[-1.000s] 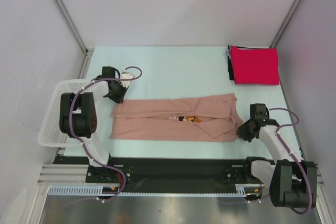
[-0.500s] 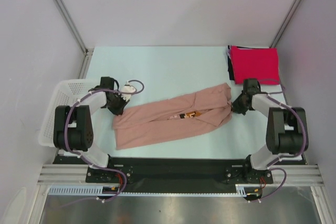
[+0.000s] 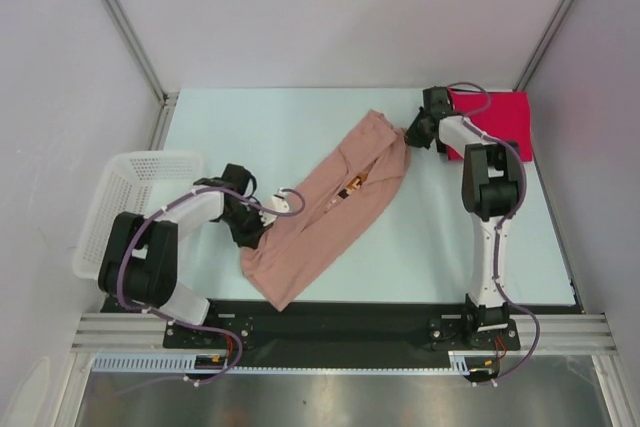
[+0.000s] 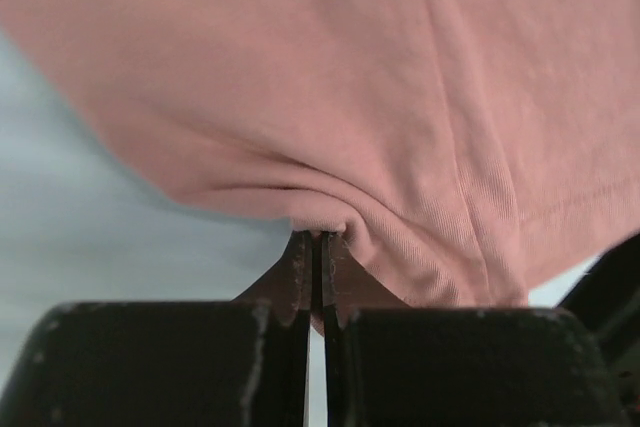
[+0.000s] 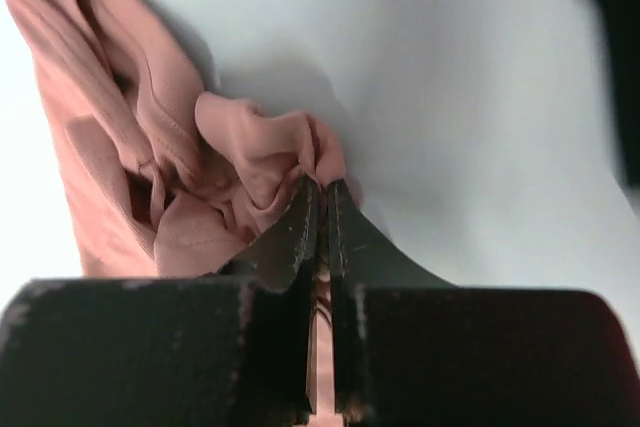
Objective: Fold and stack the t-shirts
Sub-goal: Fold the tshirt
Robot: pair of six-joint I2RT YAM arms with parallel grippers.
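My right gripper needs to pull the corner of the dusty-pink t-shirt outward onto bare table by the table's far edge [image 3: 394, 104] and let go of it, because the t-shirt lies slanted across the table.
The dusty-pink t-shirt [image 3: 335, 202] lies folded lengthwise in a long strip, slanting from near left to far right across the table. Its small print [image 3: 352, 185] shows near the middle. My left gripper [image 3: 252, 231] is shut on the shirt's near-left edge [image 4: 330, 222]. My right gripper [image 3: 410, 133] is shut on the shirt's far-right corner [image 5: 300, 147], which bunches at the fingertips. The folded bright red t-shirt [image 3: 500, 117] lies at the far right with the black one under it, mostly hidden.
The white lattice basket [image 3: 125, 202] stands at the table's left edge beside my left arm. The right arm stretches far over the table next to the red shirt. Metal frame posts rise at the back corners.
Both grippers have swung the pink shirt anticlockwise: the right end moved far up to the red shirt, the left end moved nearer and rightward. The strip went from level to slanting.
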